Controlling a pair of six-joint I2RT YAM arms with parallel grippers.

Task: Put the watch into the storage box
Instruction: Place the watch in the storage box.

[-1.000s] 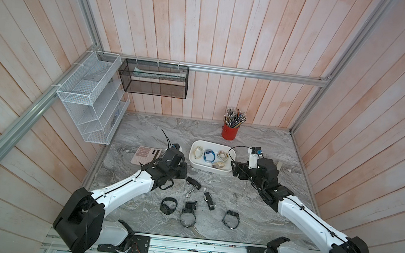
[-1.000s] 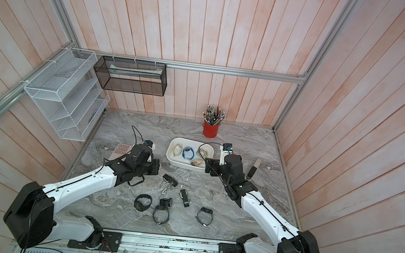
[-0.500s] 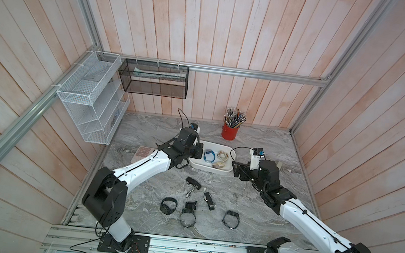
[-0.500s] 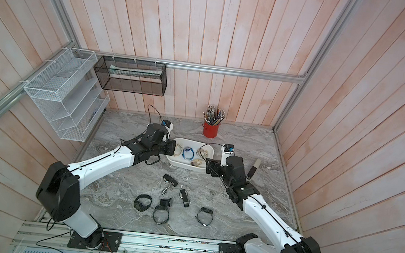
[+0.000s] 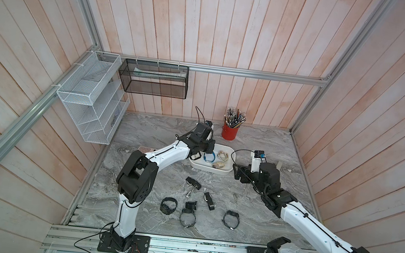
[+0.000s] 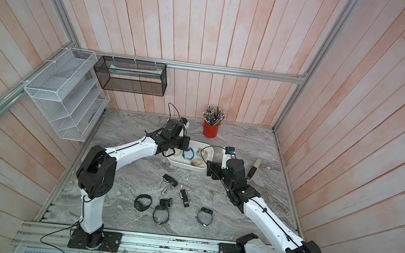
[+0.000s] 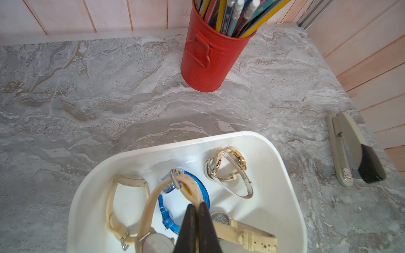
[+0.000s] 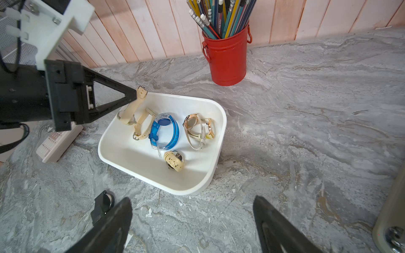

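Note:
My left gripper should move down toward the box's end by the pink calculator (image 5: 199, 162) (image 7: 130, 206) and release the cream strap, since the watch already hangs over the storage box.
The storage box (image 8: 197, 188) is a shallow white tub at the middle back of the table (image 5: 210, 168) (image 6: 186, 166). My left gripper (image 7: 195, 207) (image 8: 134, 98) is shut on the cream strap of a watch (image 8: 131, 109) (image 7: 151, 197). The watch hangs over the box's left end, its round face lowest. A blue watch (image 8: 164, 129), a rose-gold watch (image 8: 198, 127) and cream-strapped ones lie in the box. My right gripper (image 8: 192, 201) (image 5: 236, 173) stands open just off the box's right front corner, with nothing between its fingers.
Several black watches (image 5: 168, 205) (image 6: 204, 216) lie scattered on the marble table in front of the box. A red pen cup (image 5: 229, 135) stands behind it. A stapler (image 7: 355, 153) lies to the right, and a small pink calculator (image 8: 57, 142) to the left. Wire baskets (image 5: 94, 98) hang on the left wall.
My left arm has swung from the table's left middle back over the box, carrying the cream watch. The right arm has hardly moved.

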